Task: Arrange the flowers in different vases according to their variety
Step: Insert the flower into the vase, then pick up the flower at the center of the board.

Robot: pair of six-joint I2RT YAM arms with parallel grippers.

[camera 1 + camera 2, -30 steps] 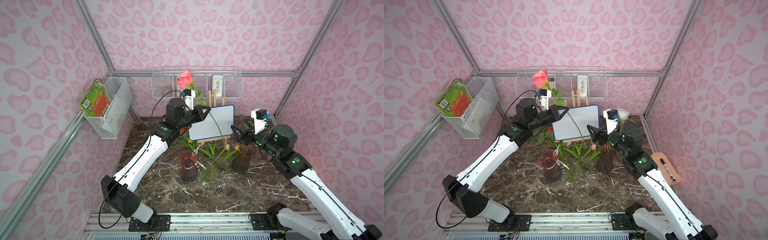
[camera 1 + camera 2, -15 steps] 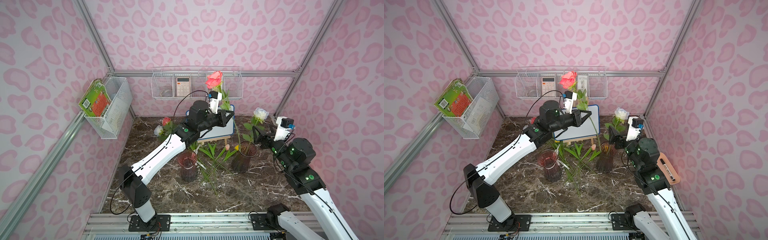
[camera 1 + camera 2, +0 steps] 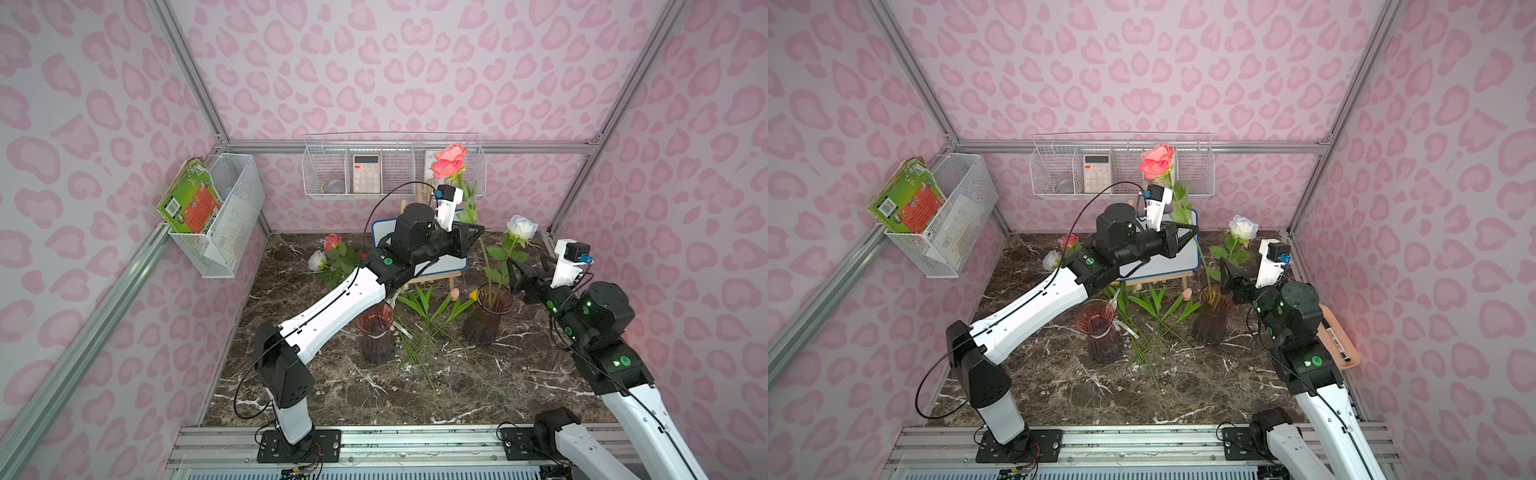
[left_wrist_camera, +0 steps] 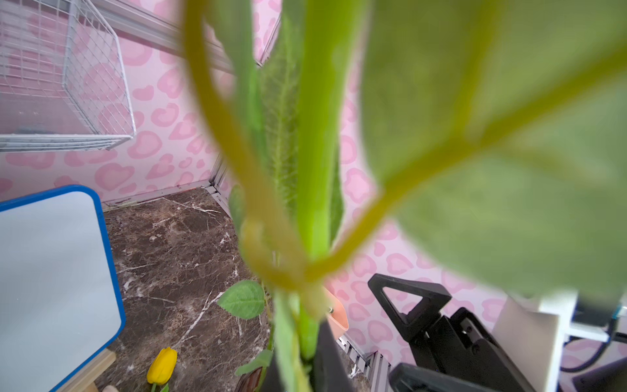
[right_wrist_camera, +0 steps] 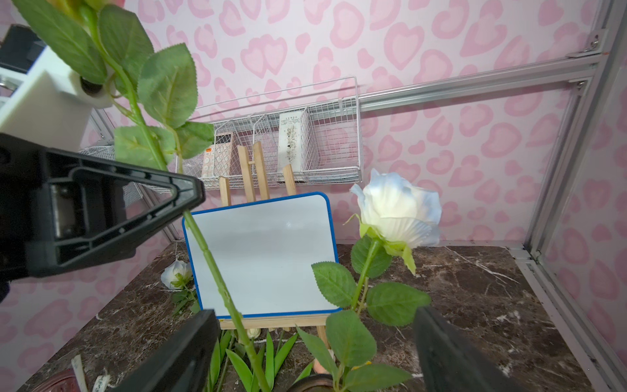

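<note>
The left gripper lowers the pink rose's stem next into the opening of the vase (image 3: 496, 300) already holding a rose and releases it, since that opening is below the gripper.
My left gripper (image 3: 478, 232) (image 3: 1192, 230) (image 4: 305, 366) is shut on the green stem (image 4: 312, 203) of a pink rose (image 3: 449, 162) (image 3: 1156, 160), held upright and high. The stem (image 5: 217, 278) hangs down to the rim of the right vase (image 3: 488, 316) (image 3: 1212, 316); whether its end is inside is unclear. A white-blue rose (image 3: 521, 226) (image 5: 397, 210) stands in that vase. My right gripper (image 3: 517, 270) (image 3: 1227, 270) (image 5: 315, 356) is open beside it, holding nothing. The left vase (image 3: 377, 336) (image 3: 1100, 332) holds no flower. Tulips (image 3: 428, 316) lie between the vases.
A whiteboard on a wooden easel (image 3: 436, 257) stands behind the vases. Three more roses (image 3: 328, 253) lie at the back left. A wire basket (image 3: 395, 170) hangs on the back wall, another with a green book (image 3: 216, 212) on the left wall. A peach tray (image 3: 1337, 336) sits at right.
My left arm has swung the pink rose from the back left rightwards over the right vase. My right gripper has drawn back from that vase, and the white-blue rose now stands free.
</note>
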